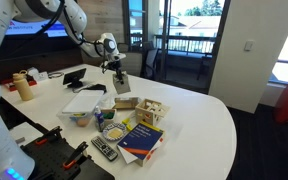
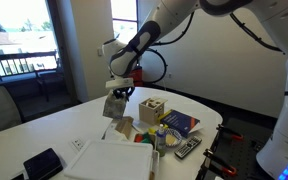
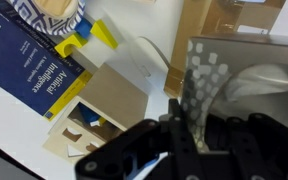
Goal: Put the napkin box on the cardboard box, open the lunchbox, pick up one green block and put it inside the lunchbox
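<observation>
My gripper moves down next until the napkin box (image 1: 120,84) rests on the flat cardboard box, then opens there.
My gripper (image 1: 113,68) is shut on the napkin box (image 1: 120,84), a grey patterned box with pale tissue at its top, and holds it in the air above the table. It also shows in an exterior view (image 2: 115,105) and fills the right of the wrist view (image 3: 234,75), between my fingers (image 3: 184,130). The flat tan cardboard box (image 1: 126,103) lies just below the napkin box on the table (image 2: 125,127). The lunchbox (image 1: 84,101) with its whitish lid is shut (image 2: 109,158). Small green and yellow blocks (image 2: 142,138) lie beside it.
A taller tan box of blue and yellow blocks (image 1: 150,112) (image 2: 151,107) (image 3: 104,100) stands by a blue book (image 1: 140,140) (image 3: 34,60). A round patterned bowl (image 1: 112,131), a remote (image 1: 104,150) and a bottle (image 1: 23,86) are also on the white table (image 1: 199,125).
</observation>
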